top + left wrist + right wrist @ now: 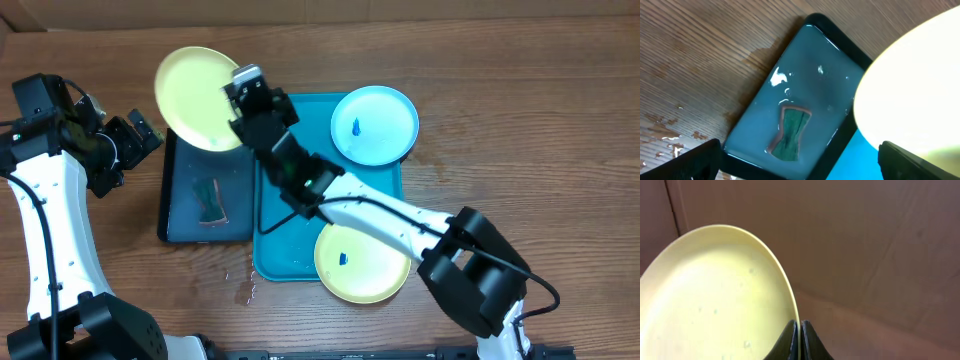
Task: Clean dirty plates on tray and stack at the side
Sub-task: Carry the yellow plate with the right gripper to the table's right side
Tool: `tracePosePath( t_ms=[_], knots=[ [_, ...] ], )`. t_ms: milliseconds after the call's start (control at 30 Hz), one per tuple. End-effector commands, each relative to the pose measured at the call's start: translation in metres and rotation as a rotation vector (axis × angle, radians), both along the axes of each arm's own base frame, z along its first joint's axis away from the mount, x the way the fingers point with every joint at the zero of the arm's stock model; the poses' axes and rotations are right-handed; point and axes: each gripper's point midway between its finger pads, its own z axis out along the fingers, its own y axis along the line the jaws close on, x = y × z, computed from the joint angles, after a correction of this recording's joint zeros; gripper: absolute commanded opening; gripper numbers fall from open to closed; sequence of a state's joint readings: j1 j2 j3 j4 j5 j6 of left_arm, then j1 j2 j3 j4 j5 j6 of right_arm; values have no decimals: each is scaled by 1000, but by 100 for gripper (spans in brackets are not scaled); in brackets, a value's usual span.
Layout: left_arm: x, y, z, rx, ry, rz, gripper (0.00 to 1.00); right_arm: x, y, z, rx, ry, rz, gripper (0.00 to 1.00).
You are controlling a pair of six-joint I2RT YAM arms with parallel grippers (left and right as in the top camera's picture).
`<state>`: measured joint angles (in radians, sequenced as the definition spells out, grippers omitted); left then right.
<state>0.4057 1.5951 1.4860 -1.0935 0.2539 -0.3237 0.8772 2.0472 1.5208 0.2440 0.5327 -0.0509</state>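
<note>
The robot's right gripper next needs to go past the light blue plate (pixel 375 125) and down to the bare tabletop beside it, then let go of the plate it is holding, because the held plate's side shows only droplets.
My right gripper (pixel 240 88) is shut on the rim of a yellow-green plate (pixel 198 96), holding it tilted above the far end of the black tray. In the right wrist view the two fingers (pixel 790 340) pinch the plate's edge (pixel 715 295), and small droplets dot its face. A light blue plate (pixel 375 125) with a blue smudge lies at the far right corner of the turquoise tray (pixel 272 250). Another yellow-green plate (pixel 362 263), also smudged blue, lies at its near edge. My left gripper (pixel 140 135) is open, left of the black tray, holding nothing.
A black tray (pixel 185 215) holding water and a green sponge (pixel 210 200) sits just left of the turquoise tray. The left wrist view looks down on the sponge (pixel 790 132), with the held plate (pixel 910 85) at the right. Water spots (pixel 240 288) mark the table near the front.
</note>
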Motion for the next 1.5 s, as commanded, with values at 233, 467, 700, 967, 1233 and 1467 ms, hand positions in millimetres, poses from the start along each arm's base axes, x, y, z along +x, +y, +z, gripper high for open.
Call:
tracePosePath(
  t_ms=[233, 467, 700, 967, 1233, 1467],
  knots=[
    [2, 1, 7, 4, -15, 13, 100, -1, -55, 92, 352, 194, 167, 4],
    [2, 1, 7, 4, -15, 13, 100, -16, -192, 130, 421, 347, -28, 4],
    [2, 1, 7, 4, -15, 13, 100, -47, -319, 143, 479, 432, -206, 4],
    [2, 1, 7, 4, -15, 13, 100, -67, -422, 102, 551, 592, -469, 4],
    [2, 1, 7, 4, -15, 13, 100, -81, -495, 42, 572, 760, -742, 4],
    [2, 1, 7, 4, -15, 13, 100, -85, -518, -52, 506, 981, -894, 4]
  ],
)
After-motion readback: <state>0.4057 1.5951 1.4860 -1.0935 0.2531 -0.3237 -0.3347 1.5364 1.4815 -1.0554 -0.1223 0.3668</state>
